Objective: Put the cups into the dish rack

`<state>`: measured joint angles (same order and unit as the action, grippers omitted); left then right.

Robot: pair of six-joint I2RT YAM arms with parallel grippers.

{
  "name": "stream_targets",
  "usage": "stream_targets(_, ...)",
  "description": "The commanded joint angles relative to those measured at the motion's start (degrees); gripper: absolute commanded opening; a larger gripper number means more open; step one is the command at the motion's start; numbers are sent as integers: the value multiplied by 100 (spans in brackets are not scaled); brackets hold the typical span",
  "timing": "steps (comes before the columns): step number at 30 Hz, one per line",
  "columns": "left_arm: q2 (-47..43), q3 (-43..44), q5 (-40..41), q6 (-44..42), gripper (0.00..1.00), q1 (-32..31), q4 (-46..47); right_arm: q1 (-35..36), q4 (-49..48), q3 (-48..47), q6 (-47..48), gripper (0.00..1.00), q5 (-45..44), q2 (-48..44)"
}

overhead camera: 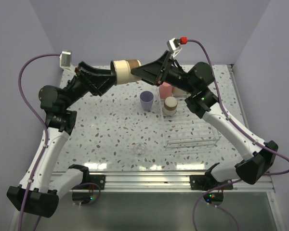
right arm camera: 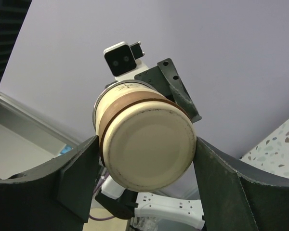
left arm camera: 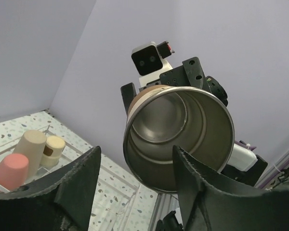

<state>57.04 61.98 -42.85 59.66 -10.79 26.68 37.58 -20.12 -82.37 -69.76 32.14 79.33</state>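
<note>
Next, my right gripper will tip down and to the right in the top view onto the bottom of the dish rack beside the beige cup [overhead camera: 184, 109], since that spot is empty.
A short beige cup [overhead camera: 125, 69] with a brown band hangs sideways in the air between both raised arms. My right gripper [overhead camera: 138, 72] is shut on its base; in the right wrist view both fingers press the base [right arm camera: 147, 147] of the cup, gripper [right arm camera: 146, 140]. My left gripper [overhead camera: 113, 77] is open at the cup's mouth; its view shows the shiny metal inside [left arm camera: 176, 132], gripper [left arm camera: 136, 150]. The clear dish rack [overhead camera: 192, 138] holds a pink cup [overhead camera: 165, 89] and a beige cup [overhead camera: 170, 105]. A lavender cup [overhead camera: 146, 100] stands on the table left of the rack.
A small clear glass object [overhead camera: 140, 148] lies on the speckled table near the front. In the left wrist view a pink cup [left arm camera: 10, 171], a taller tan cup [left arm camera: 30, 146] and a short beige cup [left arm camera: 54, 146] stand together. Walls close in at the back and sides.
</note>
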Motion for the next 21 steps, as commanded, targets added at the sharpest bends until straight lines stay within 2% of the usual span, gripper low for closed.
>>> stream_targets(1,-96,-1,-83,-261,66,-2,-268,21,-36,-95,199,0,-278,-216)
stream_targets(5,-140,16,-48,-428,76,-2,-505,12,288,-209,410,0,-340,-277)
stream_targets(21,-245,87,198,-806,87,-2,-1111,-602,2203,-385,1666,0,-1017,-831)
